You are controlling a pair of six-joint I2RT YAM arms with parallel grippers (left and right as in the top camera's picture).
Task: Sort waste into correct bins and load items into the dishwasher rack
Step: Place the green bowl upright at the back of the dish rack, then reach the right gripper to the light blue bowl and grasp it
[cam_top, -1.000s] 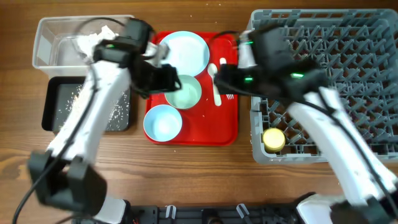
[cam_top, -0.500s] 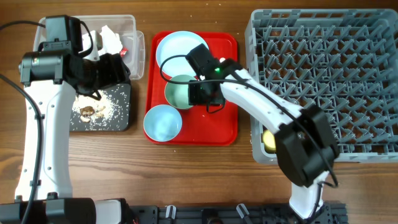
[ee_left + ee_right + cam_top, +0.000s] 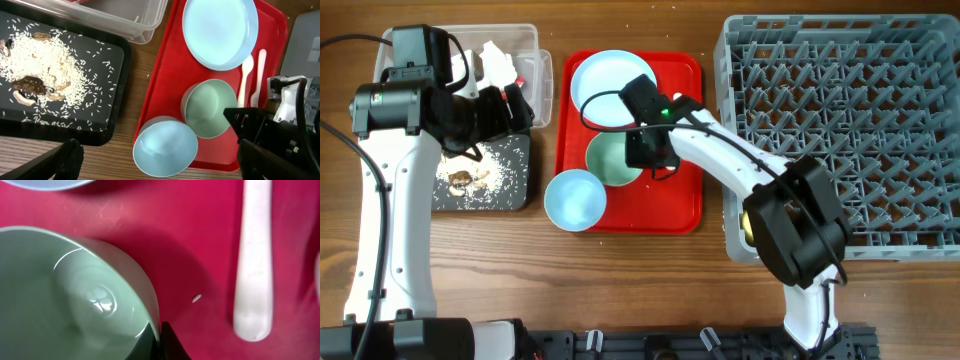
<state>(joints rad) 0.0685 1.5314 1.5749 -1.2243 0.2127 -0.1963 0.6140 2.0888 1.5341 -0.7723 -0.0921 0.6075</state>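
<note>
The robot needs to lift the green bowl in its right gripper next, swing outward over the rack's far corner (image 3: 766, 69) beside the tray, and tilt and lower the bowl there, because those slots are empty.
My right gripper (image 3: 160, 332) is shut on the right rim of the pale green-white bowl (image 3: 611, 162) in the middle of the red tray (image 3: 685, 205). The pale blue bowl (image 3: 575, 200) hangs over the tray's front left edge. Behind both sits the pale blue plate (image 3: 610, 82). The white spoon (image 3: 255, 255) and fork (image 3: 259, 75) lie right of the green bowl. My left gripper (image 3: 516, 108) hovers wide open over the bins and holds nothing. The clear bin (image 3: 410, 62) holds a crumpled napkin (image 3: 492, 60). Rice and brown scraps (image 3: 40, 70) lie in the black bin (image 3: 520, 195).
The grey dishwasher rack (image 3: 850, 130) fills the right side. My right arm mostly hides a yellow cup (image 3: 750, 226) in the rack's front left corner. Bare wood runs along the table's front edge.
The right gripper has come down on the green bowl and shut on its rim. The blue bowl has slid left, partly off the tray. The left arm has swung back over the bins, its jaws opening wider.
</note>
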